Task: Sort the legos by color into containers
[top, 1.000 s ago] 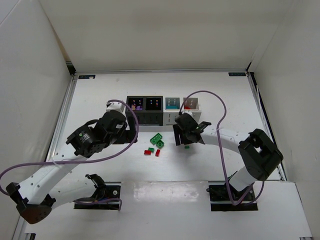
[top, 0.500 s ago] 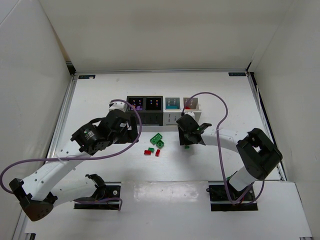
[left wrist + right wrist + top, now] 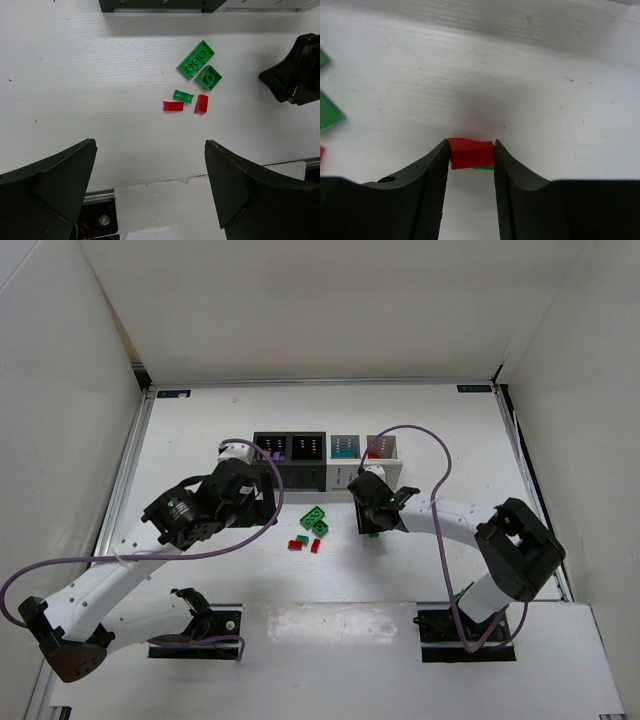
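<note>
The white container farthest from the black ones shows red inside, so next I raise my right gripper and carry the small red lego (image 3: 471, 153) outward over it.
In the right wrist view my right gripper (image 3: 470, 149) is shut on a small red lego (image 3: 471, 153), pinched between both fingers just above the table. A sliver of a green lego (image 3: 483, 168) shows right under it. From above, that gripper (image 3: 372, 521) hangs in front of the white containers (image 3: 366, 449), with the black containers (image 3: 290, 452) to their left. My left gripper (image 3: 150, 146) is open and holds nothing. It hovers near a cluster of legos: a long green one (image 3: 196, 59), a square green one (image 3: 209, 77), a curved green one (image 3: 183, 96) and two red ones (image 3: 173, 106) (image 3: 201, 104).
The containers sit in a row at mid table, with small coloured pieces inside. A metal rail (image 3: 128, 475) runs along the left side and another (image 3: 522, 475) along the right. Purple cables (image 3: 420, 435) loop over both arms. White walls enclose the table.
My right gripper's fingers have closed onto the red lego. The left arm sank slightly, its gripper still open.
</note>
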You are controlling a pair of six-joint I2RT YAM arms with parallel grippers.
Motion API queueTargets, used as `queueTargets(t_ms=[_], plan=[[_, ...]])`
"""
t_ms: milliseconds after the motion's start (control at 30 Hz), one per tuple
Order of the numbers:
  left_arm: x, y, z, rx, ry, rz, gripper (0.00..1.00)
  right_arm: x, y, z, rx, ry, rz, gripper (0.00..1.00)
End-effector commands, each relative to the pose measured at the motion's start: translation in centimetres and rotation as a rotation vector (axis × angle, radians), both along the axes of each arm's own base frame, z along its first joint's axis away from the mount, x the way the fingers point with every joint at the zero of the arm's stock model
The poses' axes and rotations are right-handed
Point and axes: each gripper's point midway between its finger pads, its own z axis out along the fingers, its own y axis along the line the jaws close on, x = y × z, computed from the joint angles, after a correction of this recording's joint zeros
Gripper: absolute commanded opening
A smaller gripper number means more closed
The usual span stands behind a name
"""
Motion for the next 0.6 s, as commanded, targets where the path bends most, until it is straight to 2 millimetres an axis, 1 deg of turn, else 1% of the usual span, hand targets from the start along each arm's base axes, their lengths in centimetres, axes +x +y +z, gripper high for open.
queueTargets(t_ms=[0,33,67,100,133,167,200,233,267,300,333,367,400,433,467,500,533,567], plan=[[0.3,-0.1,0.8,-0.019,-0.023,0.008,1.0,1.2,0.5,5.1,0.04,-0.097,-0.001,0.29],[0.3,-0.1,0.9,-0.02,-0.028,0.009,1.0,1.7,1.0,6.8,0.058,-0.124,0.004,0.29],[0.3,-0.1,0.8,-0.019,-0.024,0.011,1.0,1.8,0.8,9.0,0.078,-0.169,0.026,0.29],[0.4,-0.2,0.7,-0.02,-0.027,0.01,1.0,2.0,0.8,10.0,0.087,-0.188,0.029,0.29],[0.4,-0.2,0.6,-0.02,-0.025,0.011,1.0,2.6,0.9,12.0,0.107,-0.224,0.025,0.3],[0.4,-0.2,0.5,-0.017,-0.024,0.013,1.0,2.7,0.6,13.9,0.122,-0.266,0.045,0.3],[0.4,-0.3,0.4,-0.017,-0.02,0.011,1.0,3.7,0.0,15.7,0.142,-0.303,0.021,0.3],[0.5,-0.2,0.2,-0.011,-0.017,0.012,1.0,4.0,-0.2,16.5,0.143,-0.316,0.039,0.3],[0.4,-0.2,0.1,-0.012,-0.012,0.017,1.0,4.4,-0.3,18.3,0.159,-0.349,0.047,0.3],[0.5,-0.2,0.0,-0.008,-0.01,0.014,1.0,5.5,-1.0,19.8,0.179,-0.379,0.024,0.3],[0.5,-0.4,-0.2,-0.01,-0.006,0.013,1.0,5.9,-1.1,20.7,0.187,-0.401,0.043,0.3],[0.5,-0.5,-0.3,-0.011,-0.002,0.01,1.0,6.6,-1.1,22.1,0.205,-0.43,0.042,0.28],[0.5,-0.5,-0.6,-0.005,0.008,0.01,1.0,8.1,-1.8,22.5,0.207,-0.451,0.028,0.28],[0.5,-0.6,-0.7,-0.007,0.014,0.012,1.0,8.5,-1.7,22.4,0.211,-0.442,0.035,0.28],[0.4,-0.7,-0.8,-0.005,0.019,0.009,1.0,9.2,-1.6,23.4,0.227,-0.461,0.032,0.28],[0.4,-0.8,-1.0,-0.008,0.028,0.004,1.0,10.6,-2.1,22.6,0.206,-0.452,0.013,0.28],[0.4,-1.0,-1.2,-0.006,0.034,0.005,1.0,11.0,-1.9,22.5,0.219,-0.442,0.02,0.28],[0.4,-0.9,-1.5,-0.001,0.042,0.005,1.0,11.5,-1.6,22.8,0.234,-0.444,0.028,0.28]])
